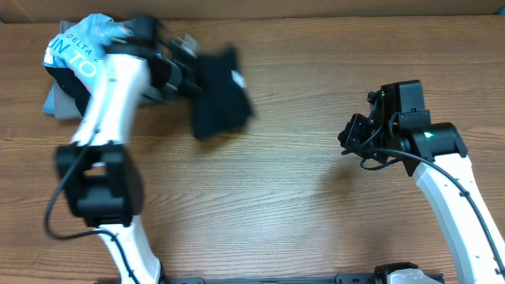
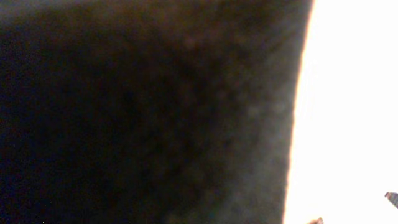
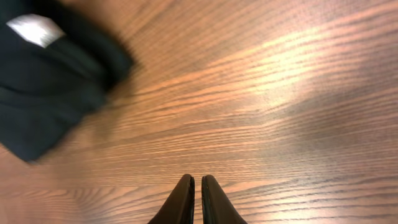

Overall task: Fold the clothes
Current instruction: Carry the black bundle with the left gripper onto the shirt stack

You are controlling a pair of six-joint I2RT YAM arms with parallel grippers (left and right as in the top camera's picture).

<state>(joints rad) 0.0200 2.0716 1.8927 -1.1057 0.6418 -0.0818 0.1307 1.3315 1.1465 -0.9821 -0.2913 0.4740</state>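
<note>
I will next move my left gripper to the left in the overhead view, across the light blue printed shirt (image 1: 85, 49), and let go of the black garment (image 1: 221, 93) on that pile.
The black garment (image 1: 221, 93) is a bunched, motion-blurred mass at the upper middle of the table. My left gripper (image 1: 188, 72) is at its left edge and appears shut on it. In the left wrist view the black fabric (image 2: 143, 112) fills almost the whole frame and hides the fingers. The garment also shows in the right wrist view (image 3: 50, 81) at the top left, with its white label (image 3: 36, 29). My right gripper (image 3: 197, 182) is slightly open and empty over bare wood, well right of the garment; it also shows in the overhead view (image 1: 347, 138).
A light blue printed shirt (image 1: 79, 49) lies on a grey folded garment (image 1: 57, 102) at the table's far left corner, under the left arm. The wooden table (image 1: 300, 205) stretches between the arms.
</note>
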